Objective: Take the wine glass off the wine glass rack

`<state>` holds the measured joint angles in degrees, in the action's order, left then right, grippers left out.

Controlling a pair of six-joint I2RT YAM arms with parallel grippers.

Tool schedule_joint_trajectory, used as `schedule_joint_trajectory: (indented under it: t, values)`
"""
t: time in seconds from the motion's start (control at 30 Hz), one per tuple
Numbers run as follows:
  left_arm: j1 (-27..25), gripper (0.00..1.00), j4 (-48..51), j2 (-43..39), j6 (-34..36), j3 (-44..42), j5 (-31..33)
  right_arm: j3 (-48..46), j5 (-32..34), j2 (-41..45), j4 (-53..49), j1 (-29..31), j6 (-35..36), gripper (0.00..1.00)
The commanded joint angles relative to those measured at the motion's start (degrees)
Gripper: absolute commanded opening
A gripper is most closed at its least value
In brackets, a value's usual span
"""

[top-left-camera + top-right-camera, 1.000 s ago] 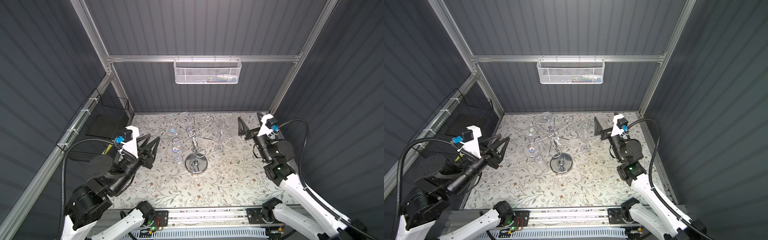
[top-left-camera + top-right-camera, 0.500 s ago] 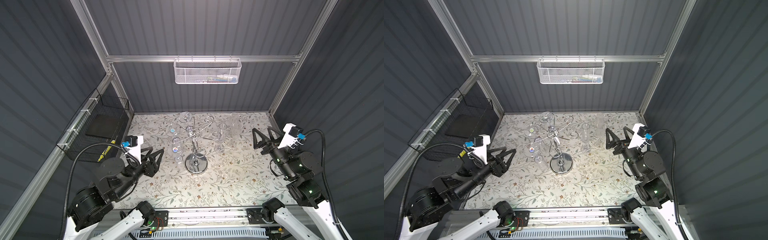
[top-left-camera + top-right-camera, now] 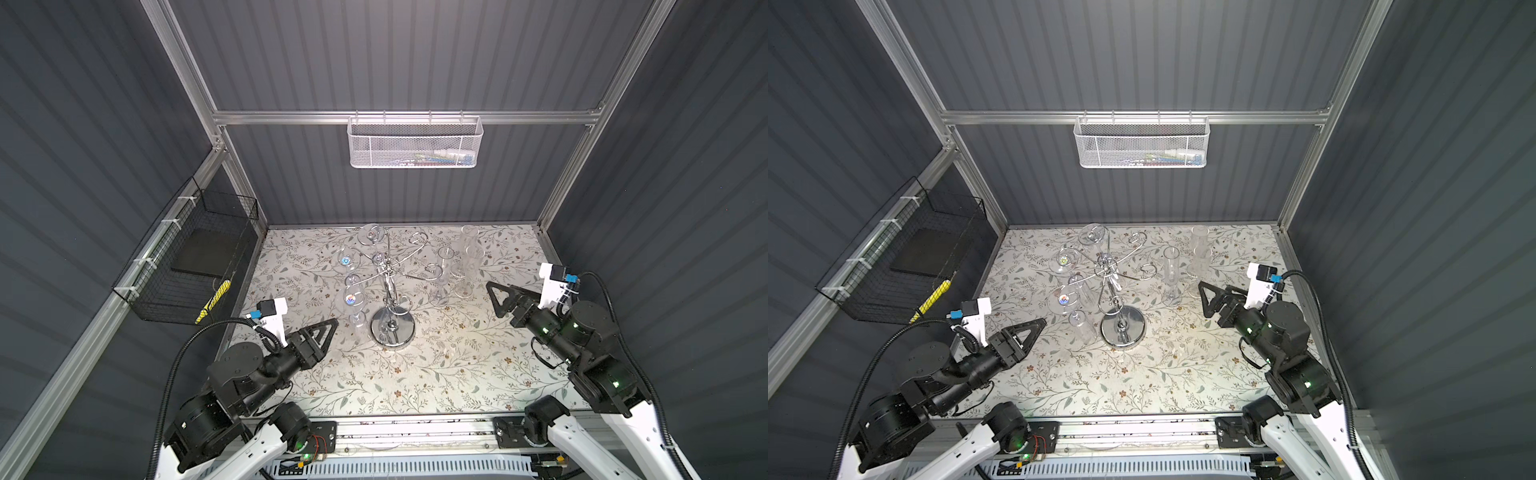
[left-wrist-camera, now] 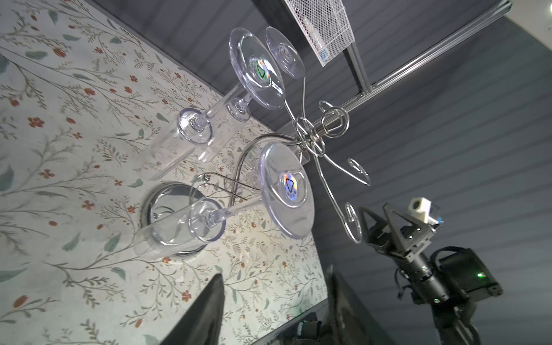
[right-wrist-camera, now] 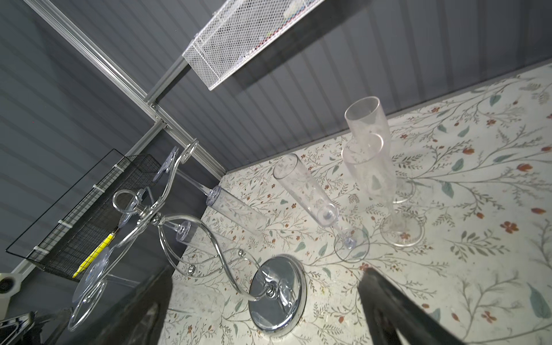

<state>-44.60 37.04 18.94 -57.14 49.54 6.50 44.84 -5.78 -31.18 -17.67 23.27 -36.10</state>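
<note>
My left gripper will tilt level and move outward onto the disc's near rim (image 3: pixel 351 308) (image 4: pixel 297 229), because the foot disc of the nearest wine glass lies flat on top of its arm.
The wine glass rack (image 3: pixel 392 328) (image 3: pixel 1122 329) stands mid-table, chrome, with a round base and curled arms. Three clear wine glasses hang upside down on its left arms; the nearest wine glass (image 3: pixel 352 300) (image 4: pixel 287 191) hangs closest to my left gripper (image 3: pixel 331 323) (image 4: pixel 273 286). That gripper hovers left of the base, open and empty. My right gripper (image 3: pixel 491 287) (image 5: pixel 268 270) is open and empty too, right of the rack (image 5: pixel 277 298), just in front of the standing flutes.
Three clear flutes (image 3: pixel 444 270) (image 5: pixel 367 179) stand upright on the floral tabletop right of the rack. A white mesh basket (image 3: pixel 415 143) hangs on the back wall. A black wire basket (image 3: pixel 187 266) hangs on the left wall.
Both arms have drawn back toward the front edge. The right gripper has left the flutes. The left gripper has turned on its side and its jaws have narrowed.
</note>
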Motion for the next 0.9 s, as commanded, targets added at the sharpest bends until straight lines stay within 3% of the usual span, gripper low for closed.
schedule_joint_trajectory:
  t: [0.0, 0.43, 0.67, 0.87]
  values:
    - [-0.22, 0.57, -9.78, -2.26, -9.78, -4.46, -2.1, -1.37, -1.95, 0.64, 0.25, -0.06, -2.45, 0.99]
    - [-0.21, 0.53, -28.41, 2.01, -17.44, -11.21, -3.41, -4.27, -2.56, 1.83, 3.48, -0.06, -6.13, 0.99]
    - [-0.23, 0.44, -21.32, 1.94, -18.31, -9.51, -0.91, -4.3, -2.11, 2.18, 3.26, -0.05, -6.18, 0.99]
    - [-0.2, 0.35, -22.12, 1.17, -20.22, -11.22, 0.35, -4.7, -1.78, 2.09, 3.44, -0.06, -6.62, 0.99]
